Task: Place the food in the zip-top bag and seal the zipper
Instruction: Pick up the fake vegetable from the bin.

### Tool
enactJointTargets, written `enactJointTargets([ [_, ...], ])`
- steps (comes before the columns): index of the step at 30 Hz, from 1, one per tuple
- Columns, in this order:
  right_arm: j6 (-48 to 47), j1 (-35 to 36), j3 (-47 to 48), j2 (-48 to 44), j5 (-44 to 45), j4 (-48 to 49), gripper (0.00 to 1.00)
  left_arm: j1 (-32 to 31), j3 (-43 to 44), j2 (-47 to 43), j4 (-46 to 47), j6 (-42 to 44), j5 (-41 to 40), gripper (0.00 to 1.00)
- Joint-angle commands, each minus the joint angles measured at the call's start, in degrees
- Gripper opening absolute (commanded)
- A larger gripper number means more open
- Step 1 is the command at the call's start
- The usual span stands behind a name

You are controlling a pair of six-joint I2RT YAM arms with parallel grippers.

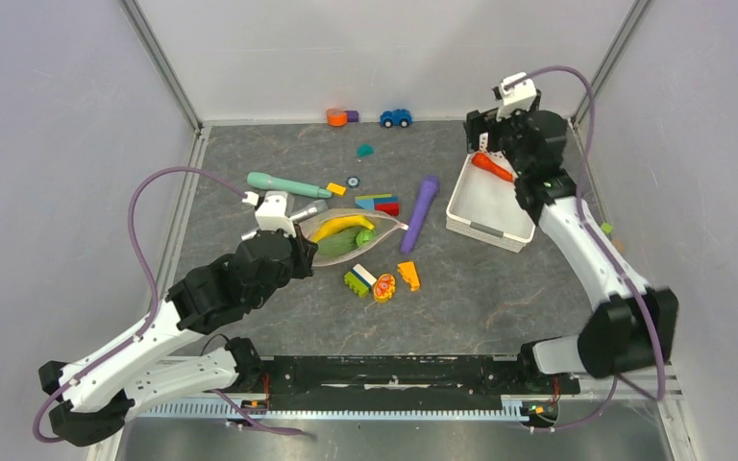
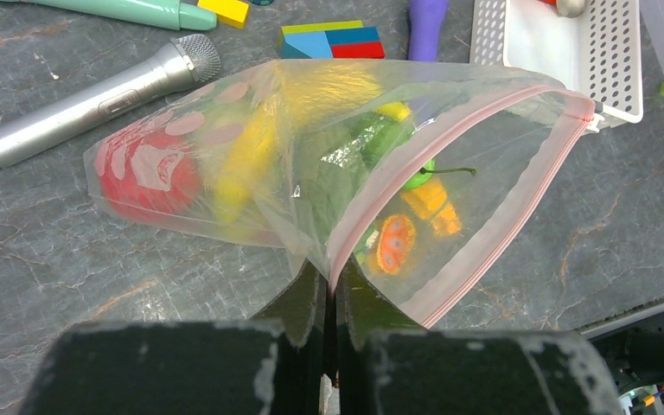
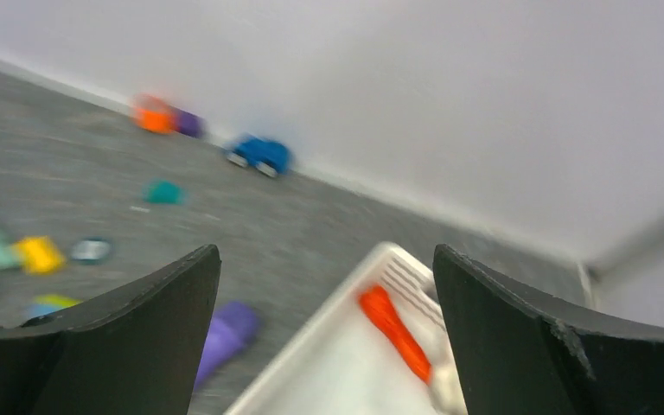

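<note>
The small beige piece (image 3: 445, 385) beside the carrot is still outside the bag, so next I need to tilt my right gripper down and lower it into the white basket onto that piece.
My left gripper (image 2: 335, 275) is shut on the mouth edge of the clear zip-top bag (image 2: 311, 156), by its pink zipper (image 2: 519, 203), and holds the mouth open; they also show in the top view, gripper (image 1: 300, 240) and bag (image 1: 351, 235). Inside lie a yellow banana (image 2: 251, 156), a red tomato (image 2: 143, 177) and green produce (image 2: 380, 138). My right gripper (image 3: 327, 328) is open and empty above the white basket (image 3: 346, 363), where an orange-red carrot (image 3: 395, 330) and a small beige piece (image 3: 445, 385) lie. In the top view the right gripper (image 1: 485, 134) is behind the carrot (image 1: 491, 165), by the basket's back edge.
A silver toy microphone (image 2: 86, 99) lies left of the bag. A teal stick (image 1: 288, 183), a purple stick (image 1: 420, 213), coloured blocks (image 1: 378, 204) and small toys (image 1: 382, 280) lie round the bag. A blue car (image 1: 396, 117) and orange block (image 1: 336, 116) sit by the back wall.
</note>
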Motion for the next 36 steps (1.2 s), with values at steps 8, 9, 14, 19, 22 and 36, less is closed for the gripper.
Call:
enactJointTargets([
  [8,-5.1,-3.9,8.4,24.4,40.5,-3.8,0.98,0.7,1.1,0.4,1.3,0.5,-0.9,0.02],
  [9,-5.5,-4.1,8.5,25.9,41.6,-3.2,0.98,0.7,1.1,0.5,1.3,0.6,-0.8,0.02],
  [14,-6.9,-5.3,7.7,32.2,41.3,1.4,0.9,0.9,1.0,0.8,1.2,0.5,-0.9,0.02],
  [19,-7.7,-6.6,7.4,36.9,39.1,4.6,0.77,1.0,0.9,1.0,1.2,0.4,-1.0,0.02],
  [22,-7.5,-6.7,7.6,38.1,38.3,5.3,0.74,1.0,0.9,1.0,1.3,0.7,-1.2,0.02],
  [36,-5.4,-9.5,8.9,43.6,33.3,6.6,0.59,1.1,0.9,2.4,1.2,0.9,-1.3,0.02],
])
